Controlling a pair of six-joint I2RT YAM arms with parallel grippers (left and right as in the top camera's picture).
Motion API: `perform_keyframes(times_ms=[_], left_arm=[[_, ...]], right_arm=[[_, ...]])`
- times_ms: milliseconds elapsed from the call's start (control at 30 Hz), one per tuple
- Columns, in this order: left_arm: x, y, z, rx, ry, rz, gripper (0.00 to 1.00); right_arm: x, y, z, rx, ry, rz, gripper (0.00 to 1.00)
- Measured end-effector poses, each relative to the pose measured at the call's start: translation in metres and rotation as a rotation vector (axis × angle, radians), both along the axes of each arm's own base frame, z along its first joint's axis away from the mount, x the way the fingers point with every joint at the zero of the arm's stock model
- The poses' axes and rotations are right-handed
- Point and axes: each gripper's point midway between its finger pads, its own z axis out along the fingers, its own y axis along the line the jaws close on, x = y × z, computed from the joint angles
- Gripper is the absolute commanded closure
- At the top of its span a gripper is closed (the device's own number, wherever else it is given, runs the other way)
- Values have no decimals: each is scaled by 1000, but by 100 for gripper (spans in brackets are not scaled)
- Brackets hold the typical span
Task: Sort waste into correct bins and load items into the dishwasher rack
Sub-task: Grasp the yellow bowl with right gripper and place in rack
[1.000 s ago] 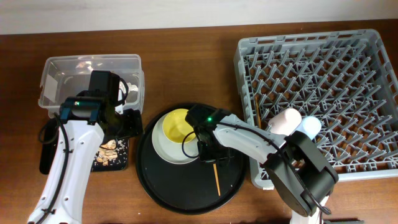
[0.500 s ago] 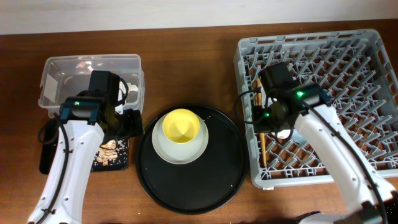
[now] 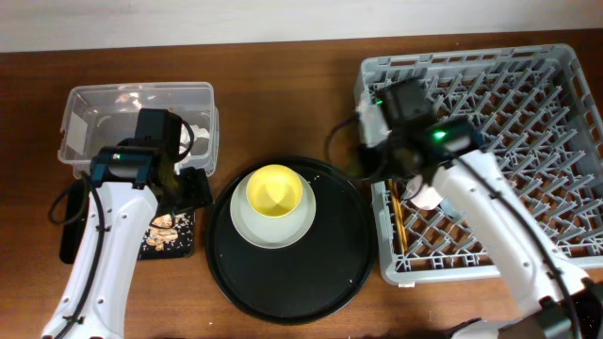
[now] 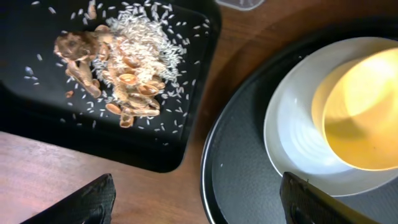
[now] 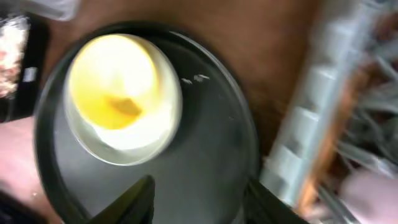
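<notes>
I will move my right gripper down and to its left in the overhead view next, onto the bowl's rack-side rim point(image 3: 301, 192) point(image 5: 155, 88), because that rim is nearest to the gripper.
The small yellow bowl point(image 3: 273, 191) sits in the pale plate point(image 3: 283, 229) on a round black tray point(image 3: 330, 273). Both show in the right wrist view, bowl point(image 5: 115, 81) and plate point(image 5: 146, 140). My right gripper point(image 3: 363, 158) is open and empty, blurred, over the tray next to the grey rack's point(image 3: 528, 75) left wall. The brown chopsticks point(image 3: 398, 226) lie in the rack. My left gripper point(image 3: 196, 186) is open and empty between the shallow black tray point(image 3: 184, 250) and the round tray. Food scraps point(image 4: 124, 68) lie on the shallow tray.
The clear tub point(image 3: 94, 99) stands at the back left with some waste in it, partly hidden by my left arm. A pale cup point(image 3: 429, 198) peeks out under my right arm in the rack. Bare wood lies between tub and rack.
My right gripper carried a chopstick from the round tray into the rack, let it go, and has swung back left to the rack's edge. The left arm has barely moved.
</notes>
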Motion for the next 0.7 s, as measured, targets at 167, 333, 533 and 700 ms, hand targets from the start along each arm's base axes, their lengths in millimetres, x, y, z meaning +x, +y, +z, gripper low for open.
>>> perform_keyframes(times_ms=[167, 333, 533, 700], left_arm=[[-2, 9, 0, 25, 6, 42, 15], [-6, 35, 0, 31, 13, 143, 13], [-6, 36, 0, 31, 15, 147, 13], [-7, 36, 0, 31, 16, 148, 13]], right_arm=[[1, 63, -55, 6, 98, 61, 53], [-6, 94, -123, -33, 230, 40, 62], [-10, 99, -150, -45, 310, -74, 96], [-6, 80, -135, -108, 325, -132, 96]])
